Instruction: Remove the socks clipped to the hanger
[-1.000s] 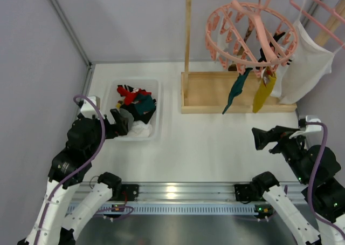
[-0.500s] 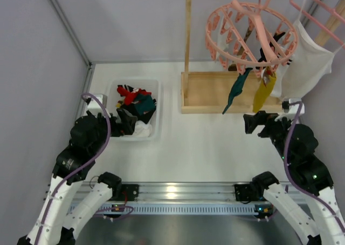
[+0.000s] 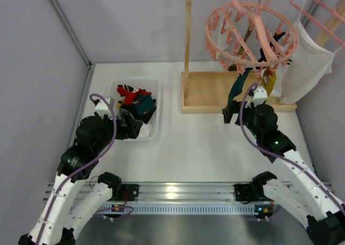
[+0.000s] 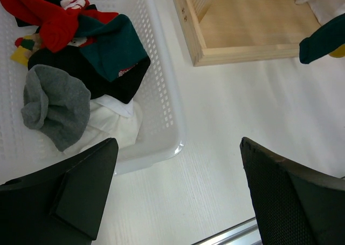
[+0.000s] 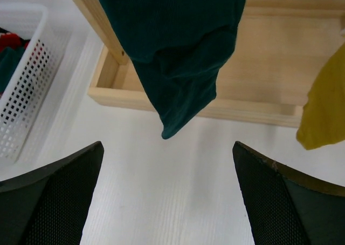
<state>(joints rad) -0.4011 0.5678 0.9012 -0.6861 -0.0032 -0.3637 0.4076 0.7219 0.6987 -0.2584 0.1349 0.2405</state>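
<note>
Next, my right gripper needs to move its open fingers outward until they straddle the teal sock's toe [image 3: 232, 97] [image 5: 175, 122], then close them, because that toe hangs loose just beyond the gripper's gap.
The round pink hanger [image 3: 250, 32] hangs by its hook from the wooden rail. Clipped to its pegs are a teal sock [image 3: 236, 88], a mustard sock [image 3: 271, 82] and a black sock [image 3: 273, 44]. My right gripper [image 3: 228, 114] is open just below the teal sock's toe. In the right wrist view the teal sock [image 5: 178, 50] dangles above the gap of the right gripper [image 5: 167, 145], touching neither finger, and the mustard sock [image 5: 323, 115] hangs at the right edge. My left gripper [image 3: 127, 124] is open and empty over the basket's near edge; the left wrist view also shows this gripper [image 4: 178, 143] open.
A white perforated basket [image 3: 159, 111] at the left holds red, teal, black, grey and white socks [image 4: 86, 56]. The wooden rack's base tray [image 3: 210, 91] and post [image 3: 187, 34] stand behind my right gripper. A large white garment [image 3: 310, 61] hangs on a plain pink hanger [image 3: 323, 18] at the far right.
My right arm has swung left and forward from the table's right edge to beneath the teal sock. My left arm has edged right over the basket's near edge. Both grippers stayed open.
</note>
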